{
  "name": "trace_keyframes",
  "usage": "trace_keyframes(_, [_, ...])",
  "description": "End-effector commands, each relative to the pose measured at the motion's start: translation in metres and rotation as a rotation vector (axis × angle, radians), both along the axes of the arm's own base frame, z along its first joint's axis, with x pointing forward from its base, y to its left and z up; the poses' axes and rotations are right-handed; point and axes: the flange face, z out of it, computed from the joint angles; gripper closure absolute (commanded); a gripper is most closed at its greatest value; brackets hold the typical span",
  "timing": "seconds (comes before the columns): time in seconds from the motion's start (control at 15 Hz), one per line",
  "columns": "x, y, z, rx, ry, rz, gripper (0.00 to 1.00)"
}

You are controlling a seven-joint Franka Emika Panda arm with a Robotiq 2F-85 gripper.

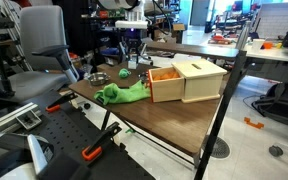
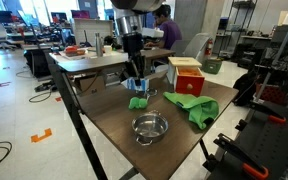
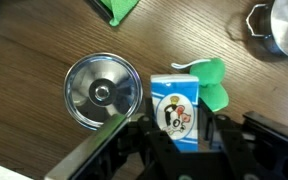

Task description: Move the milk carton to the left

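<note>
My gripper lowers the hanging item onto the bare wood point(image 3: 148, 98) between the metal lid and green object next and releases it. The milk carton point(image 3: 174, 112) hangs above the table.
The milk carton point(image 3: 174, 112) is small, blue and white, with a cartoon picture on its face. In the wrist view it sits between my gripper's point(image 3: 176, 140) two black fingers, which press on both of its sides. In an exterior view the gripper point(image 2: 136, 82) hangs over the far part of the wooden table point(image 2: 114, 120) with the blue carton point(image 2: 136, 88) in it, just behind a small green object point(image 2: 139, 102). The gripper point(image 1: 132, 56) also shows in the exterior view from the opposite side, where the carton is in view between its fingers.
A round metal lid point(image 3: 102, 92) lies beside the carton, and a small green object point(image 3: 216, 85) lies on its other side. A steel pot point(image 2: 149, 127), a green cloth point(image 2: 194, 108) and a large wooden box point(image 1: 189, 80) also stand on the table.
</note>
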Motion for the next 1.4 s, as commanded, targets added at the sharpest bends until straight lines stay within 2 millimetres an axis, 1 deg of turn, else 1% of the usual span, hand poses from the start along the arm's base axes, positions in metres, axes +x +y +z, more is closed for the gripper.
trace_keyframes(0.0, [0.009, -0.001, -0.016, 0.003, 0.034, -0.003, 0.83])
trace_keyframes(0.2, [0.011, -0.002, -0.031, -0.003, 0.042, -0.008, 0.83])
trace_keyframes(0.47, [0.012, -0.002, -0.042, -0.007, 0.046, -0.011, 0.83])
trace_keyframes(0.53, [0.012, -0.001, -0.043, -0.005, 0.047, -0.018, 0.34])
trace_keyframes(0.67, [0.012, 0.000, -0.042, 0.004, 0.048, -0.018, 0.25])
trace_keyframes(0.73, [0.012, 0.001, -0.040, 0.008, 0.045, -0.016, 0.16])
trace_keyframes(0.8, [0.011, 0.002, -0.035, 0.015, 0.037, -0.014, 0.10])
trace_keyframes(0.87, [0.011, 0.003, -0.030, 0.021, 0.030, -0.012, 0.01])
trace_keyframes(1.07, [0.006, 0.007, -0.005, 0.059, -0.010, -0.006, 0.00])
trace_keyframes(1.2, [-0.003, 0.007, 0.018, 0.084, -0.028, -0.010, 0.00])
trace_keyframes(1.27, [-0.009, 0.005, 0.030, 0.097, -0.046, -0.015, 0.00])
trace_keyframes(1.33, [-0.013, -0.002, 0.039, 0.094, -0.059, -0.008, 0.00])
